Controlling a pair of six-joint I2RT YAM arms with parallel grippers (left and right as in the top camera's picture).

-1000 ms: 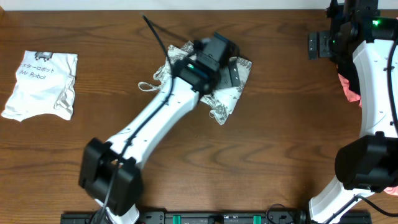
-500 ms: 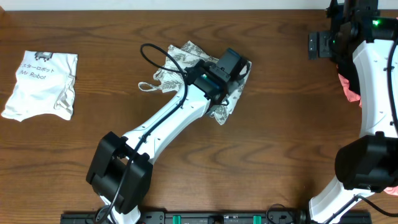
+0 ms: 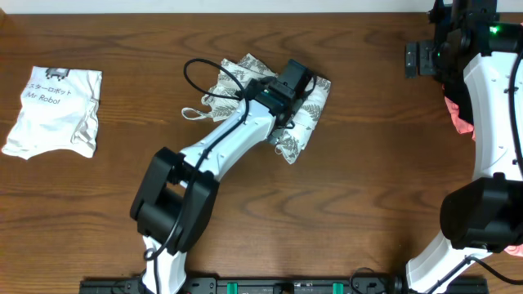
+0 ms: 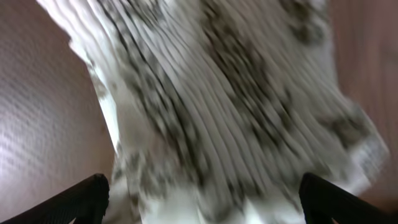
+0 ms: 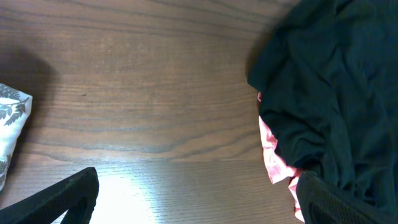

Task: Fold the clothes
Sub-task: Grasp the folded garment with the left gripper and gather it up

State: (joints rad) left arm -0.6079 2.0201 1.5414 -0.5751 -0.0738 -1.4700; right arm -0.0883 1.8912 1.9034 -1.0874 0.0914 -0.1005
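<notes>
I need to move my left gripper down next onto the pleated fabric point(image 4: 211, 106) of the clothes point(image 4: 208, 183) and close its fingers there, because that cloth is right below its open fingers.
The clothes point(image 3: 237, 70), white fabric printed with grey fern leaves, lie in a crumpled heap at the table's centre back. My left gripper point(image 3: 301, 88) hovers over the heap's right part. In the left wrist view the pleated fabric point(image 4: 211, 106) fills the frame, blurred, and my left gripper point(image 4: 200, 202) is open, its black fingertips point(image 4: 81, 199) standing wide on either side of the cloth with nothing pinched. My right gripper point(image 3: 418, 59) is at the far right back. It is open point(image 5: 196, 199) over bare wood, and a corner of the clothes point(image 5: 9, 124) shows at that view's left edge.
A plain white "Mr Robot" shirt point(image 3: 53, 110) lies at the far left. A black garment point(image 5: 336, 93) over a pink one point(image 5: 273, 155) sits by my right gripper, and the pink one point(image 3: 459, 114) shows at the right table edge.
My left arm has dropped lower over the clothes and its gripper has shifted slightly right. The right arm has not moved.
</notes>
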